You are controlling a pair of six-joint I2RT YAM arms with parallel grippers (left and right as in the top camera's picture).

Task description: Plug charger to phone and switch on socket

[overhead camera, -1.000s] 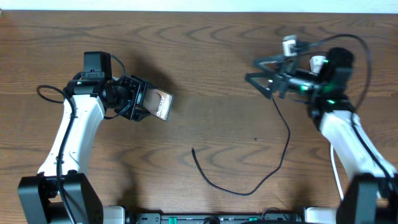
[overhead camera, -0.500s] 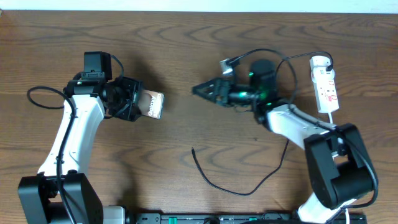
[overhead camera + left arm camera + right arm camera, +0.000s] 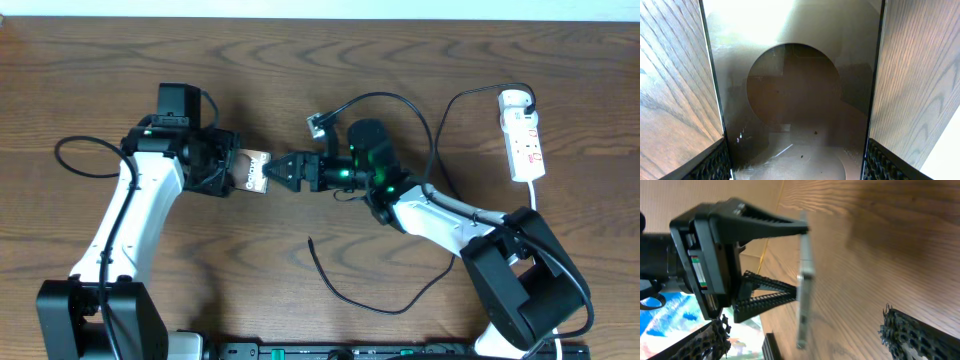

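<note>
The phone's loose end [image 3: 261, 172] [image 3: 805, 281] sticks out edge-on from my left gripper, so next, my right gripper moves around that end and closes.
My left gripper [image 3: 233, 172] is shut on the phone [image 3: 255, 171] and holds it above the table, its short end pointing right. In the left wrist view the phone's glossy face [image 3: 795, 90] fills the space between the fingers [image 3: 797, 162]. My right gripper [image 3: 280, 171] is open and empty, its tips just right of the phone's free end. The right wrist view shows the phone edge-on [image 3: 805, 275] between the open fingers [image 3: 802, 325]. The charger [image 3: 385, 308], a thin black cable, lies on the table, its plug tip [image 3: 310, 240] free. The socket [image 3: 523, 135] lies at the far right.
The socket's white cord [image 3: 537, 200] runs down the right side towards the front edge. The black cable loops below the right arm [image 3: 440, 215]. The wood table [image 3: 300, 80] stretches behind both arms.
My right arm has swung from beside the socket across the table to the left, up to the phone. My left arm has shifted the phone a little to the right.
</note>
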